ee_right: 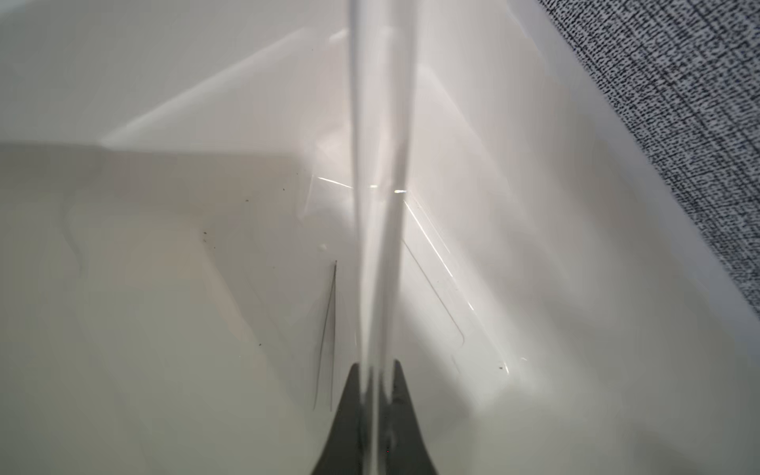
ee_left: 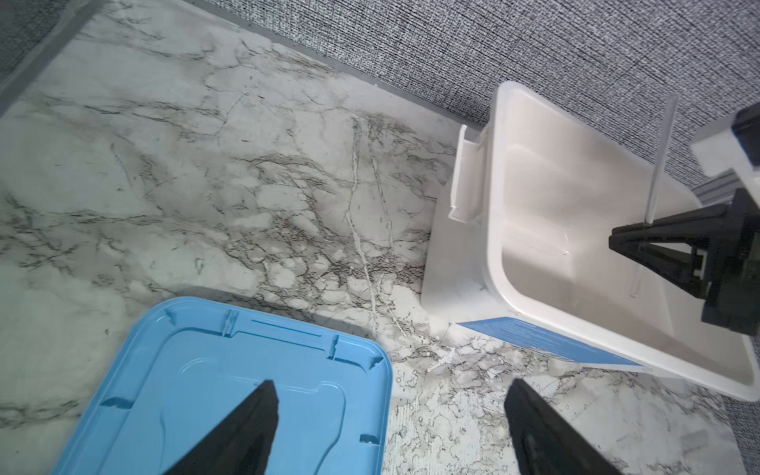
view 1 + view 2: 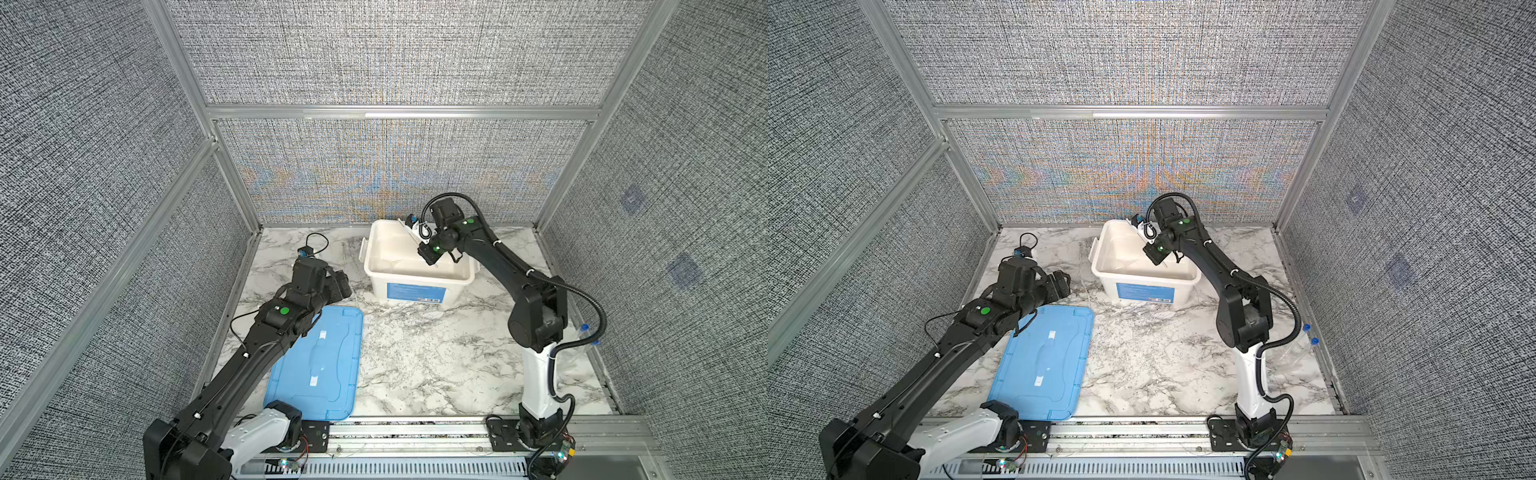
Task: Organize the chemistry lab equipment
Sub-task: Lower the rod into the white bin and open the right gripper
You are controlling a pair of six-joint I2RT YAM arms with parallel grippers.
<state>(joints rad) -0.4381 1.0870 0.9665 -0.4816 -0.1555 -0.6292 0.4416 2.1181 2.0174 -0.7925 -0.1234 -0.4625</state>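
Observation:
Next, my right gripper lowers the clear rod (image 2: 660, 164), still held high near the tub's rim, down inside the white tub, whose bottom lies below, and releases it there.
My right gripper (image 3: 430, 258) (image 1: 375, 364) is shut on a thin clear rod (image 2: 660, 164) (image 1: 380, 164), which it holds tilted over the inside of the white tub (image 3: 374, 266) (image 3: 1100, 266). Faint clear pieces (image 1: 432, 267) lie on the tub's floor. Two clear tubes with blue caps (image 3: 584, 328) (image 3: 1307, 327) lie at the table's right edge, behind the right arm. My left gripper (image 3: 343, 286) (image 2: 390, 382) is open with nothing between its fingers. It hovers high over the far corner of the blue lid (image 2: 205, 390), left of the tub.
The flat blue lid (image 3: 320, 365) (image 3: 1042, 361) lies on the marble table at front left, partly under my left arm. Grey fabric walls close in the back and both sides. A metal rail (image 3: 415, 432) runs along the front edge.

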